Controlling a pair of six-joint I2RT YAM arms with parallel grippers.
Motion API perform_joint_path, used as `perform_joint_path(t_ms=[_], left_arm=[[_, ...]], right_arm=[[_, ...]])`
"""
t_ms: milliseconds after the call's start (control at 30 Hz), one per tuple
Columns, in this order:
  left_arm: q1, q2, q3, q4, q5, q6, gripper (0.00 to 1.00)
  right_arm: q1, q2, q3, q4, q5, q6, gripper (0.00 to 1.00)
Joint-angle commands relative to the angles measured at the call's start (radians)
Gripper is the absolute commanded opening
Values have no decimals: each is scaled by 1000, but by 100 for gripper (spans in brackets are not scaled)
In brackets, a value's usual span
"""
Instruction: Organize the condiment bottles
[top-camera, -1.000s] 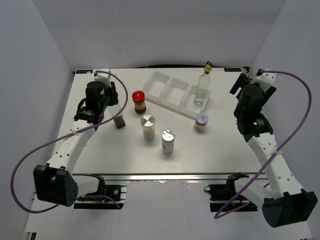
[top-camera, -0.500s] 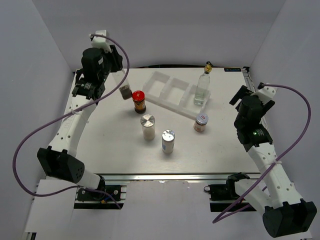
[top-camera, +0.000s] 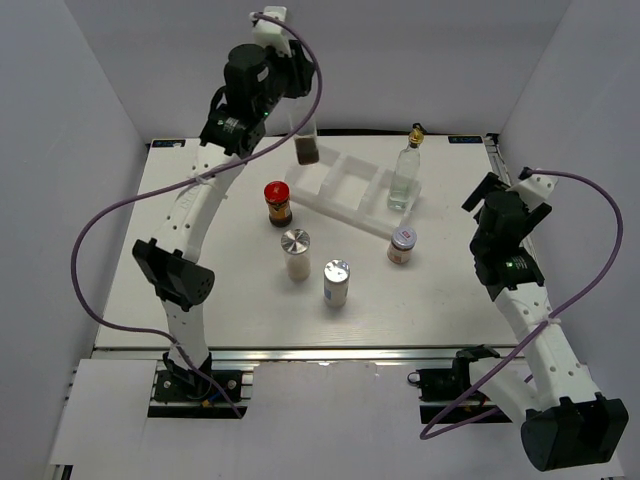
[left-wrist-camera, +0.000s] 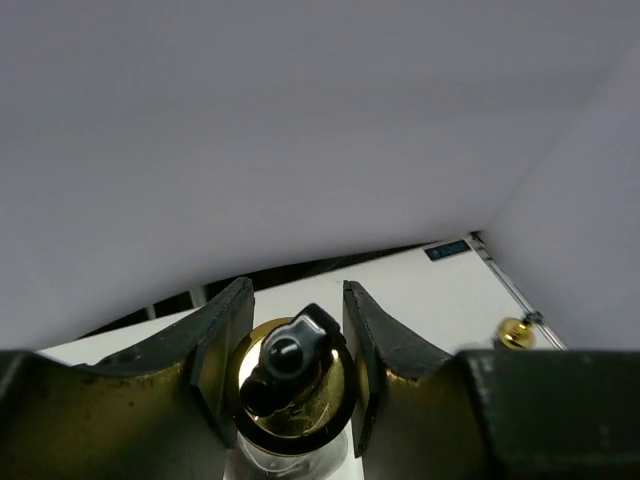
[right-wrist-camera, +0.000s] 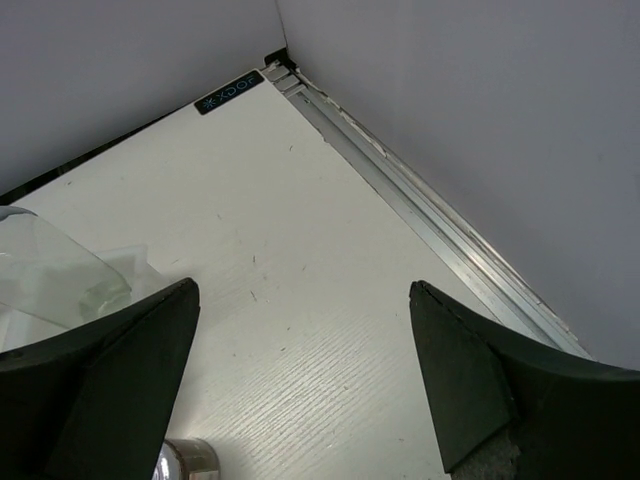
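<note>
My left gripper swings to the right in the top view to the second bottle's section of the tray next. It then lowers and releases, as the section has a free near end (top-camera: 383, 216).
My left gripper (top-camera: 303, 118) is shut on a clear glass bottle (top-camera: 307, 147) with dark liquid at its bottom, held in the air over the left end of the white tray (top-camera: 341, 185). In the left wrist view its gold spout (left-wrist-camera: 290, 385) sits between my fingers (left-wrist-camera: 222, 345). A second glass bottle (top-camera: 405, 176) stands in the tray's right compartment. The red-lidded jar (top-camera: 277, 203), two silver-capped shakers (top-camera: 295, 253) (top-camera: 336, 282) and the lilac-lidded jar (top-camera: 402, 243) stand on the table. My right gripper (top-camera: 497, 197) is open and empty at the right, and its wrist view (right-wrist-camera: 300, 385) shows bare table.
White walls close in the table on three sides. A metal rail (right-wrist-camera: 430, 225) runs along the right edge. The second bottle's glass body (right-wrist-camera: 50, 275) and a silvery cap edge (right-wrist-camera: 185, 460) show at the left of the right wrist view.
My left arm has lifted the glass bottle from the table's left side and carried it up and right, to above the tray's left end. The right arm has drawn back slightly.
</note>
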Motion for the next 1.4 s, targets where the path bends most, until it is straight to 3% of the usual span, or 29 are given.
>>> perform_joint_path(t_ms=[0,200,433,567,1167,1367], left_arm=[[-66,-38,35,89,30,-3,0],[-181,-20,-9,139,104,14,0],[-299,59,-5,179,78,66,0],[-337,80,-80,260,86,48,0],[-354,243,-94,469,121,81,0],[-356,240,-167,521,124,104,0]], right_arm=[[-25,-10,-12,22,-33,51,89],[-68,-50,-89,42,-114,105,89],[-77,-93,-162,51,-168,126,89],[-79,-139,-207,71,-162,131,89],[-80,-222,-235,61,-206,112,89],[-80,-211,-242,65,-206,108,89]])
